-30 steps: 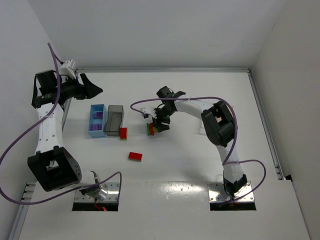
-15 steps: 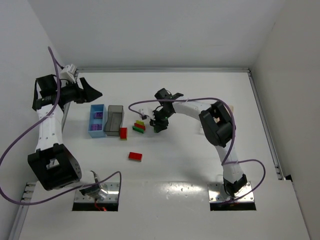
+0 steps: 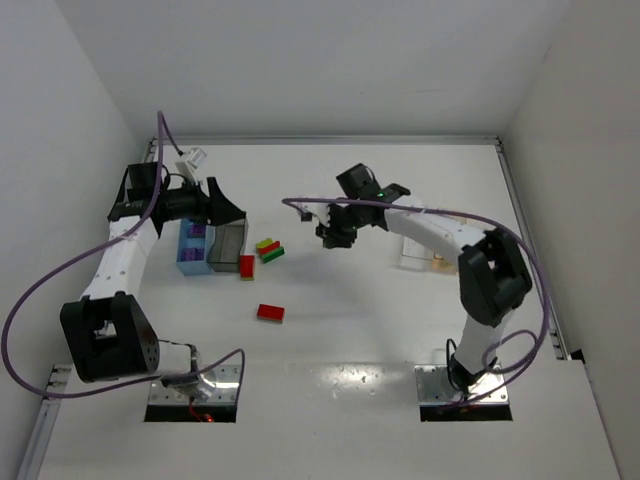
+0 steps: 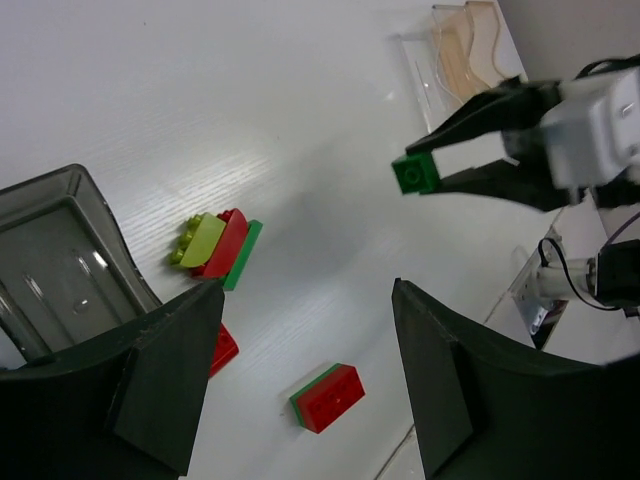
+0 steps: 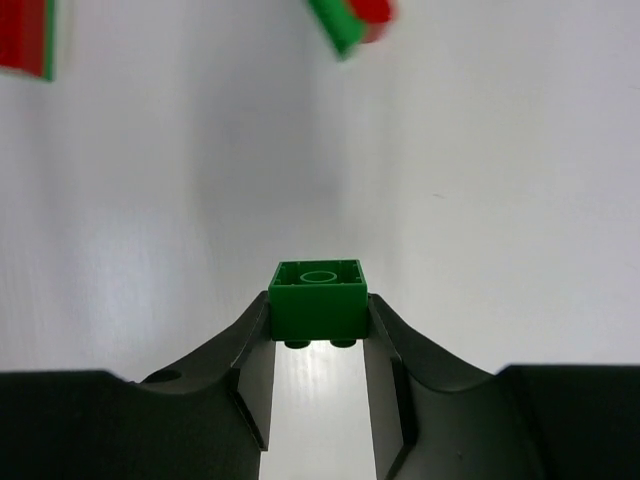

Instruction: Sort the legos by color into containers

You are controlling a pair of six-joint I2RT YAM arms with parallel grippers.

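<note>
My right gripper will carry the small green lego to the right in the top view next, over the clear bin [image 3: 415, 252] that stands on that side, and let it go.
My right gripper [image 5: 318, 312] is shut on a small green lego [image 5: 318, 298] and holds it above the table; it also shows in the top view [image 3: 332, 237] and the left wrist view [image 4: 415, 173]. A stack of yellow-green, red and green legos [image 3: 268, 250] lies left of it. A red lego [image 3: 247, 265] lies by the dark grey bin [image 3: 228, 246]. A red-on-green lego [image 3: 270, 313] lies nearer [image 4: 328, 397]. My left gripper [image 3: 230, 212] is open and empty above the grey bin [image 4: 60, 260]. The light blue bin [image 3: 190, 256] holds purple legos [image 3: 197, 232].
The clear bin [image 4: 432, 70] and the tan-orange bin [image 4: 470, 45] stand side by side at the right, partly under my right arm in the top view [image 3: 432, 262]. Metal base plates [image 3: 465, 385] sit at the near edge. A rail [image 3: 525, 240] runs along the right side.
My right gripper has come away to the right holding the green lego, leaving the stack shifted left on the table. My left arm has swung right, over the bins.
</note>
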